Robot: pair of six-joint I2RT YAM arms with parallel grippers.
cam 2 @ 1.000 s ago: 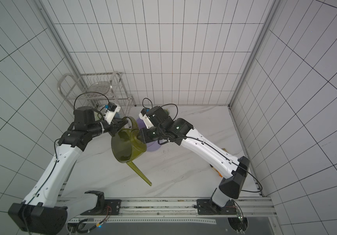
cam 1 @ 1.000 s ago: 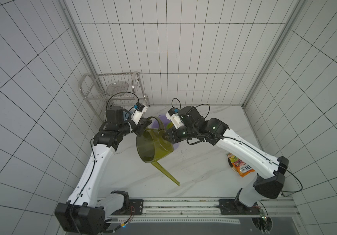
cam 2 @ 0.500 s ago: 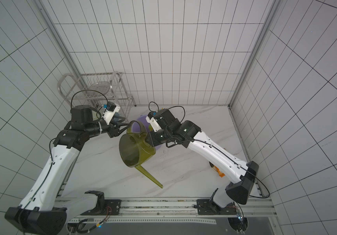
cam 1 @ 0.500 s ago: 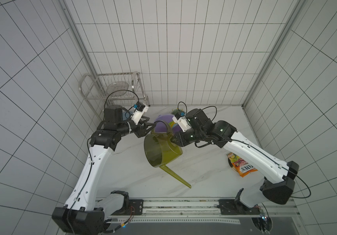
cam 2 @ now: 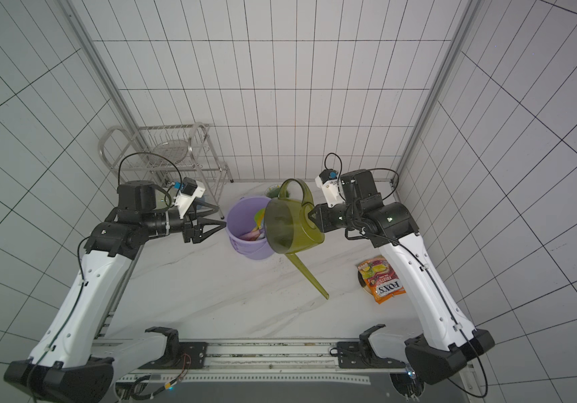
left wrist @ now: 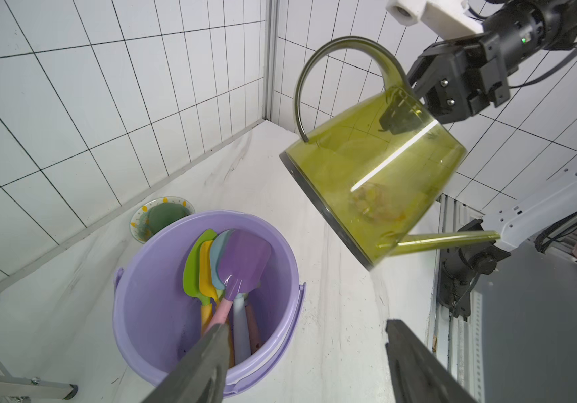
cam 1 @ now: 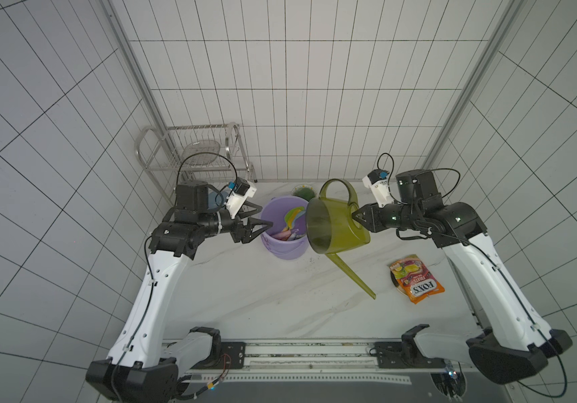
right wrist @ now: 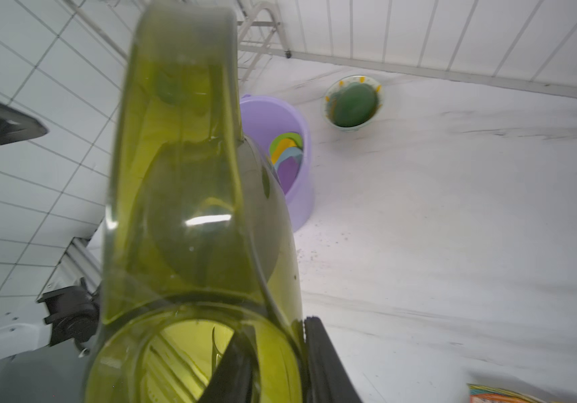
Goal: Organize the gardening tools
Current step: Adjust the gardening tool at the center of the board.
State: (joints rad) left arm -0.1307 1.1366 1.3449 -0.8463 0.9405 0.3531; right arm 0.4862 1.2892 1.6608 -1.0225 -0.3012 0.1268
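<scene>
My right gripper will tip down, set the can (cam 1: 335, 226) upright on the bare tabletop beside the lilac bucket, then release it, as the can's base hangs tilted in midair.
The translucent olive-green watering can (cam 1: 335, 226) (cam 2: 294, 226) hangs tilted in the air just right of the lilac bucket (cam 1: 283, 249) (cam 2: 248, 249). Its long spout slants down toward the table's front. My right gripper (cam 1: 358, 218) (right wrist: 276, 328) is shut on the can's top wall (right wrist: 182, 209), one finger inside and one outside. Several spatulas (left wrist: 231, 265) (right wrist: 287, 153) stand blades-up in the bucket (left wrist: 133, 314). My left gripper (cam 1: 262, 218) (left wrist: 308, 326) is open and empty at the bucket's left rim, apart from the can (left wrist: 377, 167).
An orange snack bag (cam 1: 416, 279) (cam 2: 383, 279) lies at the right front. A small bowl with something green in it (cam 1: 303, 192) (left wrist: 161, 218) sits behind the bucket by the back wall. A wire rack (cam 1: 196, 150) stands in the back left corner.
My left gripper has opened, let go of the watering can and drawn back left. The right arm has carried the can rightward, off the bucket's mouth.
</scene>
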